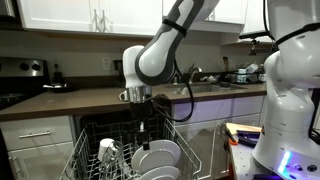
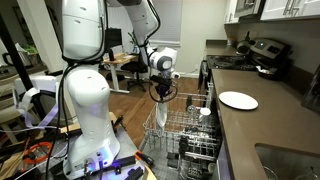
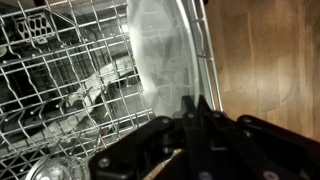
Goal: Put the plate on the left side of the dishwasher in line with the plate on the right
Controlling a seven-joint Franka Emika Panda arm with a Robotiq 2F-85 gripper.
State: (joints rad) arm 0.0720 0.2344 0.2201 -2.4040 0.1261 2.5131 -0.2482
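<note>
My gripper moves down there next to release the plate's rim, since the rack beside the standing white plate lies below and the held plate still hangs higher.
My gripper [image 3: 197,108] is shut on the rim of a white plate [image 3: 160,50], which stands on edge over the open dishwasher's wire rack [image 3: 50,90]. In an exterior view the plate [image 2: 160,115] hangs below the gripper [image 2: 163,95] at the near side of the rack [image 2: 190,130]. In an exterior view the gripper [image 1: 143,122] reaches down into the rack [image 1: 95,160], just above white plates [image 1: 158,157] standing in it. I cannot tell whether the held plate touches the tines.
A white mug [image 1: 108,150] sits in the rack. Another white plate [image 2: 238,100] lies on the dark counter [image 2: 260,125]. A stove [image 2: 258,52] stands at the counter's far end. The robot's white base [image 2: 88,155] is beside the dishwasher, above the wooden floor [image 3: 265,50].
</note>
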